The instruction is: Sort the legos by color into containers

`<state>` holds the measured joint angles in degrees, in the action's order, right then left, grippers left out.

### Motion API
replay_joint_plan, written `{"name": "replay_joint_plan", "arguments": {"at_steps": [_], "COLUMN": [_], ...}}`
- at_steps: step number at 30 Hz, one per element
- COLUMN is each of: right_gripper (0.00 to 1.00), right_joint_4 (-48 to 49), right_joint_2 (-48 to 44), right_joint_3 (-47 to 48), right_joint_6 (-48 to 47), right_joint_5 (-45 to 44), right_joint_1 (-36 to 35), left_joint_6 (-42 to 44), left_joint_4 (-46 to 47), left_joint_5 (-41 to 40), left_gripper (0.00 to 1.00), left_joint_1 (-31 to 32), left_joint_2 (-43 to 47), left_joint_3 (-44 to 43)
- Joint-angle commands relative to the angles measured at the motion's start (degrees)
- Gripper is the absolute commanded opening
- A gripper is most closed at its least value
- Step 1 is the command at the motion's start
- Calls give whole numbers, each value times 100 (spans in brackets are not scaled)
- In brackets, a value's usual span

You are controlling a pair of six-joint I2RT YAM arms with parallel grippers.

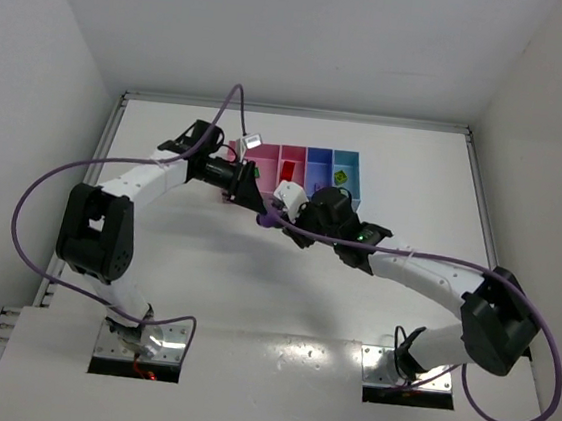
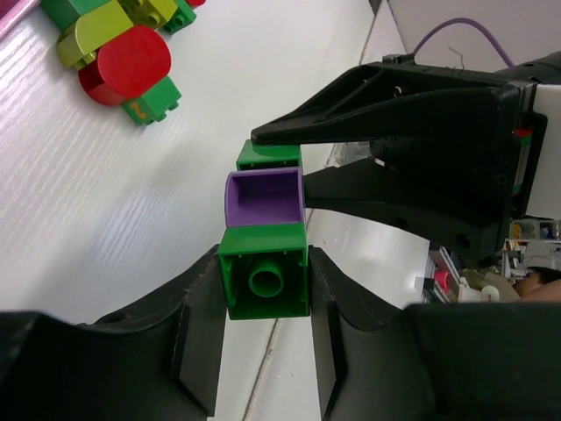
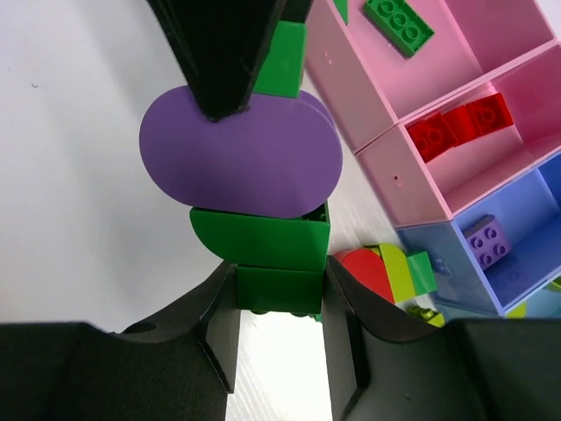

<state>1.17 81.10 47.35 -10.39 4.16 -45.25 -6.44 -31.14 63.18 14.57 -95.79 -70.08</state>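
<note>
My right gripper is about to pull its green block off the stack and outward over the wide pink bin [image 1: 264, 163]. It will release the block there, since a flat green lego lies in that bin.
A short stack of legos, green-purple-green, hangs between my two grippers above the table. My left gripper [image 2: 263, 263] is shut on the green end block [image 2: 263, 294]. Beyond it come the purple block [image 2: 263, 200] and the far green block [image 2: 269, 156], which the right gripper's black fingers [image 2: 351, 105] pinch. In the right wrist view my right gripper [image 3: 279, 281] is shut on its green block [image 3: 279, 289], below the rounded purple piece [image 3: 241, 153]. From above, both grippers meet at the stack [image 1: 268, 218], just in front of the containers [image 1: 319, 152].
A loose red, yellow-green and green cluster [image 3: 390, 267] lies on the table beside the bins, also in the left wrist view [image 2: 123, 61]. The wide pink bin [image 3: 351, 96] holds a flat green lego [image 3: 399, 24]. The narrow pink bin holds red legos [image 3: 460, 125], and the blue-violet bin a purple one [image 3: 487, 241].
</note>
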Motion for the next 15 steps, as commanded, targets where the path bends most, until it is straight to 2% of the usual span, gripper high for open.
{"name": "replay_joint_plan", "arguments": {"at_steps": [1,4,10,15], "right_gripper": [0,0,0,0], "right_joint_4": [234,235,174,103], "right_joint_2": [-182,-305,-577,-683], "right_joint_3": [-305,-516,-762,-632], "right_joint_6": [-112,-112,-165,107], "right_joint_5": [-108,-161,-223,109], "right_joint_1": [17,69,184,298], "left_joint_6": [204,152,151,151], "left_joint_4": [134,134,134,81], "left_joint_5": [256,309,362,-14], "left_gripper": [12,5,3,3], "left_joint_1": [-120,-243,-542,-666], "left_joint_2": [-19,-19,43,315], "left_joint_3": [-313,-366,-366,-304]}}
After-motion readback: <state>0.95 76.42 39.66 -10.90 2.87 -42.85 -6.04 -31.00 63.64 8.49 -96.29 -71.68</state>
